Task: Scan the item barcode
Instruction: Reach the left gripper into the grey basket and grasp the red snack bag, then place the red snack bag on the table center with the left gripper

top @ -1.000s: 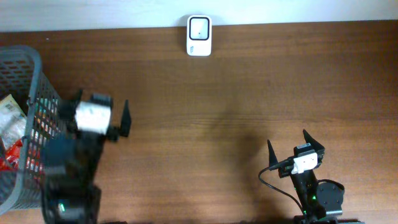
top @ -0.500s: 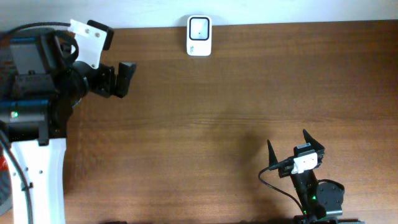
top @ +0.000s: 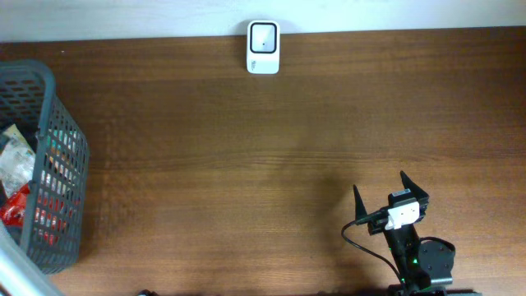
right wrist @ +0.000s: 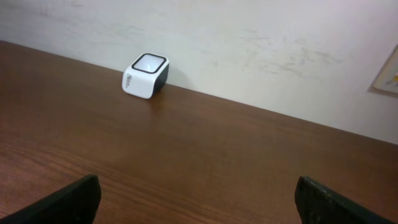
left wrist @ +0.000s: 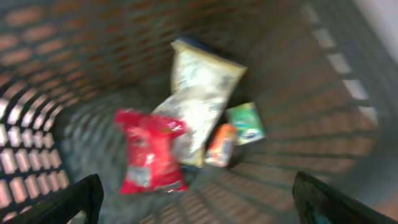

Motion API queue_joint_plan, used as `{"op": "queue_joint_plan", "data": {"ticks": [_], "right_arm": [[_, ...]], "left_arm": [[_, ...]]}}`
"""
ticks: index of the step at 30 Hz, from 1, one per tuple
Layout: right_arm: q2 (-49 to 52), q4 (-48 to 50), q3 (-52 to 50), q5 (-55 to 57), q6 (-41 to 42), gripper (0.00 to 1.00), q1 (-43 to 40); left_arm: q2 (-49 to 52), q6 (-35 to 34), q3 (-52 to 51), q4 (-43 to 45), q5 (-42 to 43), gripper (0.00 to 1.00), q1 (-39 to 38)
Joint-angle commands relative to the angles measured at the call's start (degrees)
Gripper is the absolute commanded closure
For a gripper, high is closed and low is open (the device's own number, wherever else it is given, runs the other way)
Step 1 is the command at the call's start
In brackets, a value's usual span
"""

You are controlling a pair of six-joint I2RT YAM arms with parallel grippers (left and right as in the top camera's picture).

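Observation:
Next, my left gripper should move down to the red packet (left wrist: 149, 152) in the grey mesh basket, because the red packet lies uncovered by the others.
The item cannot be singled out. Several packets lie in the grey mesh basket (left wrist: 323, 81): a red packet (left wrist: 149, 152), a pale yellow bag (left wrist: 199, 93), a small green packet (left wrist: 245, 122) and an orange one (left wrist: 221, 144). My left gripper (left wrist: 199, 208) hangs open above them, holding nothing, and the picture is blurred. In the overhead view this gripper is not seen. The white barcode scanner (top: 263, 47) (right wrist: 147, 75) stands at the table's far edge by the wall. My right gripper (top: 380, 185) (right wrist: 199, 202) rests open and empty near the front right, pointing toward the scanner.
The basket (top: 57, 140) stands at the table's left edge with the red packet (top: 16, 205) and pale bag (top: 12, 160) showing inside. A pale wall runs behind the scanner. Brown wooden tabletop (top: 271, 156) lies between basket and right arm.
My left arm has swung from beside the basket up through the overhead view and out of it; its camera now looks down into the basket. The right arm has not moved.

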Motion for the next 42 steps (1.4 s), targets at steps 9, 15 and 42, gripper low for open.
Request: {"op": "queue_joint_plan", "data": {"ticks": [9, 15, 42], "right_arm": [[-0.22, -0.26, -0.37, 0.48, 0.42, 0.02, 0.37], [-0.22, -0.26, -0.37, 0.48, 0.42, 0.02, 0.37], [-0.22, -0.26, -0.37, 0.48, 0.42, 0.02, 0.37]], "left_arm": [[2.21, -1.18, -15.12, 7.69, -1.29, 0.08, 5.55], [12.74, 1.97, -15.15, 8.72, -1.29, 0.16, 5.51], [19.58, 2.45, -10.69, 12.31, -2.36, 0.96, 5.51]]}}
